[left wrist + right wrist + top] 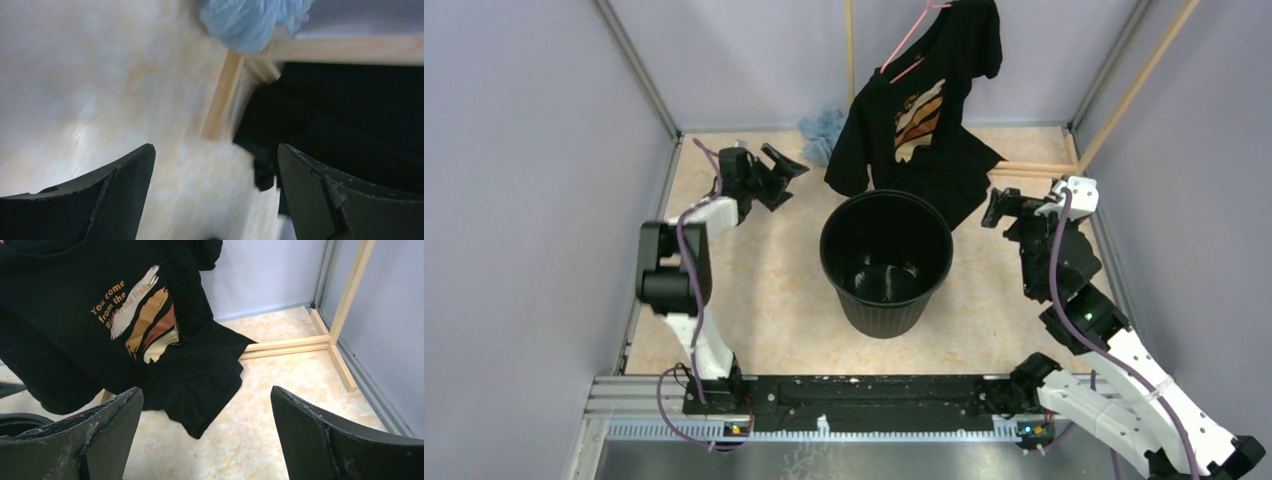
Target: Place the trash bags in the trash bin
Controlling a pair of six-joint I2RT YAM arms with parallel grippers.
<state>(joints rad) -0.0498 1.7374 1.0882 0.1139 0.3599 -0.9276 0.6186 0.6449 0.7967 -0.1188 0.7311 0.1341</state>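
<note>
I should first reach outward and down with my left gripper to straddle the near fold of the crumpled trash bag (822,132), which lies beyond my open fingers.
The pale blue trash bag (822,132) lies crumpled on the floor at the back, left of the hanging shirt; it also shows at the top of the left wrist view (252,20). The round black trash bin (886,260) stands upright mid-table with nothing visible inside. My left gripper (776,176) is open and empty, a short way in front and left of the bag. My right gripper (1004,208) is open and empty, right of the bin, near the shirt's hem.
A black T-shirt with an orange print (919,115) hangs from a pink hanger behind the bin, its hem on the floor (200,385). A wooden frame (300,344) runs along the back right. Grey walls enclose the cell.
</note>
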